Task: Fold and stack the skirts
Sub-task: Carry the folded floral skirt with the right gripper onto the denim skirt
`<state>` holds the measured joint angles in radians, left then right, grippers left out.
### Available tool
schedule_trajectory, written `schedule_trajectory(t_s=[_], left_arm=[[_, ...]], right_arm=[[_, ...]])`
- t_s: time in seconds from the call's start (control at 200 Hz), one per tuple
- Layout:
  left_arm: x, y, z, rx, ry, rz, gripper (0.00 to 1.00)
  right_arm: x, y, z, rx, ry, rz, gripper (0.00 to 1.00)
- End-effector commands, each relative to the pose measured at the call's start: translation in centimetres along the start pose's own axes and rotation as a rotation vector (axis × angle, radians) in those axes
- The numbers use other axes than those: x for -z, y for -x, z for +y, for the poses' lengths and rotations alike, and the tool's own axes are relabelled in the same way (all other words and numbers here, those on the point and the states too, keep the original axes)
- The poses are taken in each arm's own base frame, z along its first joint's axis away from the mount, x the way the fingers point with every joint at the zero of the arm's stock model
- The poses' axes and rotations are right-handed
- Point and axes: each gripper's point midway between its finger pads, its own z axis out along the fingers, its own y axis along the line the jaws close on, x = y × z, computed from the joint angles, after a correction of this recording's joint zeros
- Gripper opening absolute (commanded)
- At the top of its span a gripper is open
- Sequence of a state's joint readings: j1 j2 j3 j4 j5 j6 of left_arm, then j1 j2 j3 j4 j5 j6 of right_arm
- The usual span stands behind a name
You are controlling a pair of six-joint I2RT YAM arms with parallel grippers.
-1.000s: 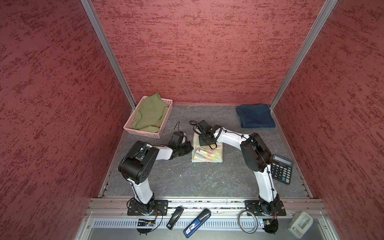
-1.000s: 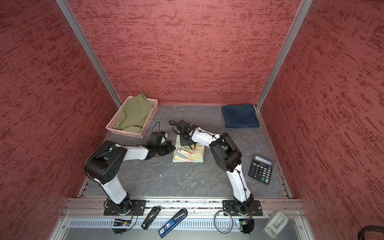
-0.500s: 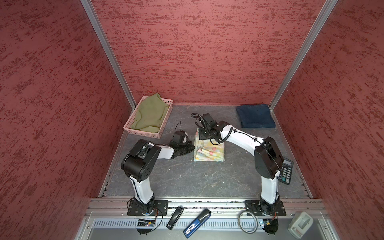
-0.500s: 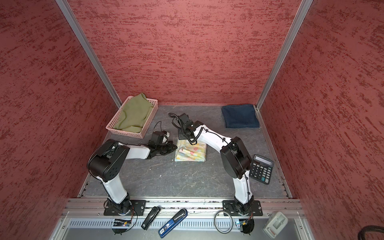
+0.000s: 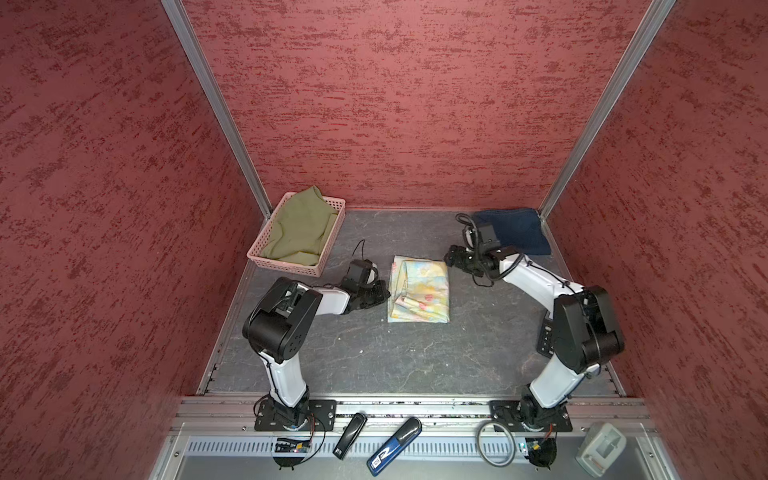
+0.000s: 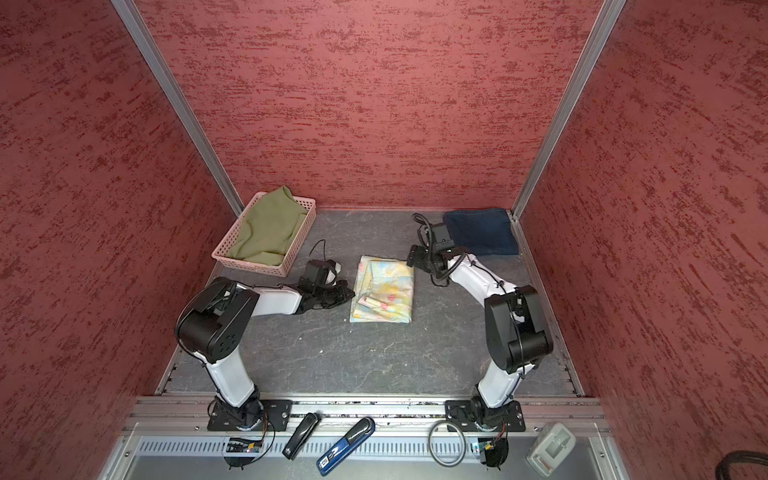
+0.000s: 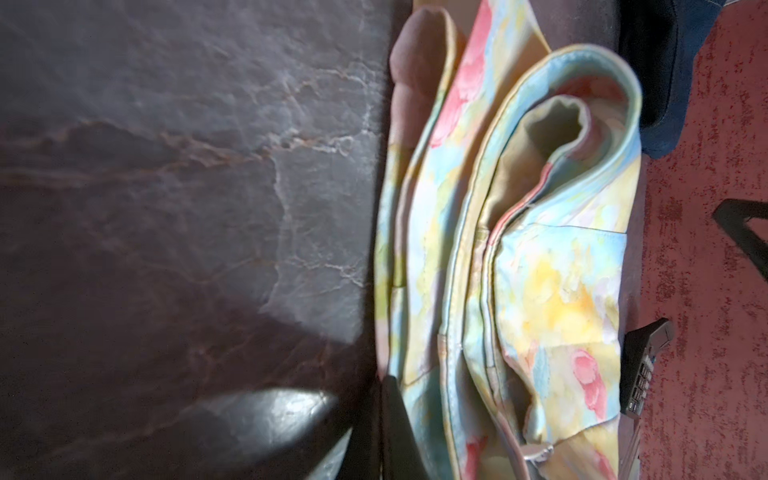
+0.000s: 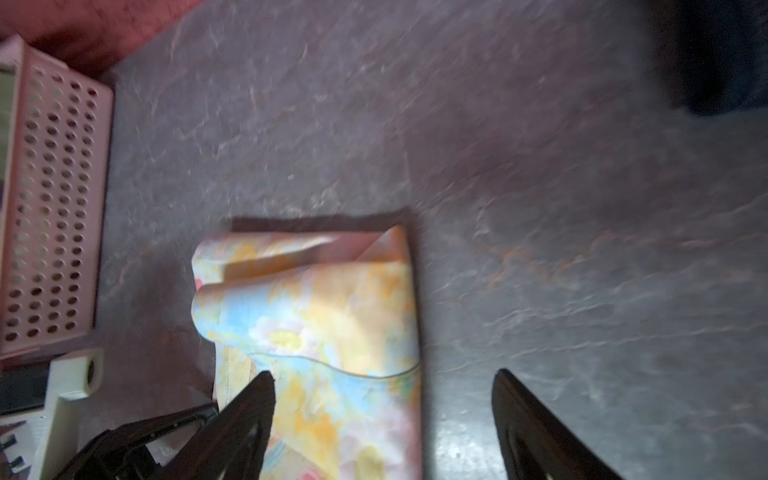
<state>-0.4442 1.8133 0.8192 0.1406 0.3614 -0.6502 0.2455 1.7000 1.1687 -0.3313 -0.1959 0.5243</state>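
My right gripper lowers onto the flowered skirt's far corner [image 5: 444, 264] [image 8: 401, 264] on the denim's side next and closes there, since the cloth's edge already runs between its open fingers.
A pastel flowered skirt [image 5: 419, 291] [image 6: 384, 291] lies folded mid-table. My left gripper [image 5: 385, 293] [image 7: 382, 415] is shut, its tip at the skirt's left edge [image 7: 540, 270]; no cloth shows between the fingers. My right gripper [image 5: 449, 259] [image 8: 384, 386] stands open at the skirt's far right corner. One of its fingers hangs over the cloth [image 8: 332, 316], the other over bare table, and it holds nothing. The dark blue denim skirt [image 5: 519, 235] [image 6: 482, 230] lies folded at the back right. An olive green skirt [image 5: 299, 232] [image 6: 268, 230] is heaped in the basket.
The pink perforated basket [image 5: 291, 268] [image 8: 54, 199] stands at the back left. A calculator [image 5: 545, 340] [image 7: 646, 365] lies half hidden behind the right arm. A stapler [image 5: 351, 430], a blue device [image 5: 395, 446], a cable ring [image 5: 494, 442] and a white device [image 5: 600, 446] sit on the front rail. Red walls close in three sides.
My right gripper has opened and drawn back to the right, from over the pastel skirt's far edge to its far right corner. The left gripper has stayed shut at the skirt's left edge.
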Motion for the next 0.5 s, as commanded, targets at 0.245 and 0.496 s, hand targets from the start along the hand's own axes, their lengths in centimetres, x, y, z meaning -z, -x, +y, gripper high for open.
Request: schedule_trajectory(t_s=[0.245,0.496], left_arm=[[-1.3,-0.2,2.1,-0.017,0.118,0.083,0.0],[-2.0,0.7,1.9,-0.022,0.125,0.087,0.0]], right_arm=[[-5.0,-0.5,-0.2,-0.025,0.266,0.058,0.84],[-7.9,-2.4,-1.6,-0.055,0.275,0.111,0.81]])
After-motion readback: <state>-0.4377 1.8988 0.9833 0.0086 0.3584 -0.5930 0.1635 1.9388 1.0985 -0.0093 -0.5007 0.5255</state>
